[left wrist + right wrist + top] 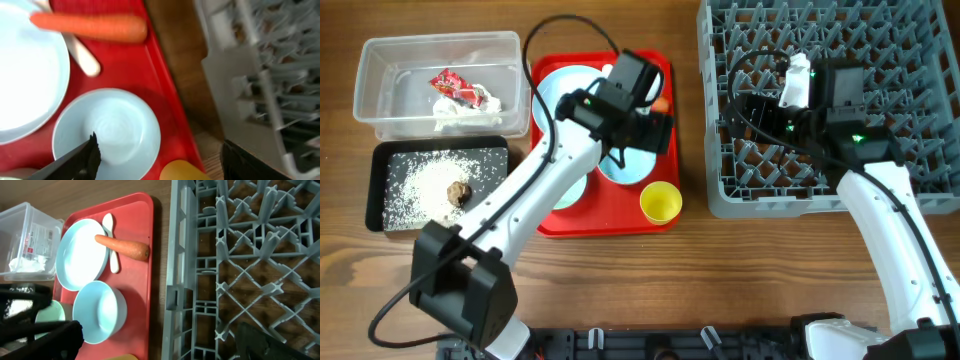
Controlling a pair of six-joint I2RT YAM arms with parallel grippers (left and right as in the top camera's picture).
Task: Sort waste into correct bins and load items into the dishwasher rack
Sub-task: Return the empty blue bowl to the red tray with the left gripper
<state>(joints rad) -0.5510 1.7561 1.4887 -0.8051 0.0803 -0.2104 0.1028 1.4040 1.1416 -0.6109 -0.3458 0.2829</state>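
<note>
My left gripper moves outward past the blue bowl next, turns and lowers to the carrot's thick end (661, 104) (129, 29), free of the spoon.
The red-and-white wrapper (455, 85) and white tissue (460, 112) lie in the clear tub (380, 112). Rice (420, 180) and a brown lump (458, 192) lie in the black tray (376, 195). On the red tray (605, 226) sit the pale blue plate (25, 75), the carrot (90, 27), the white spoon (82, 56), the blue bowl (107, 132), the green bowl (50, 314) and the yellow cup (660, 202). My left gripper (160, 160) is open and empty above the blue bowl and cup. My right gripper (160, 340) is open and empty over the left edge of the grey rack (880, 40).
The rack (240, 255) stands at the right, with a strip of bare wood between it and the red tray (150, 280). The carrot (122, 247) lies across the spoon (111, 250) beside the plate (82, 252). My left arm covers part of the red tray from above.
</note>
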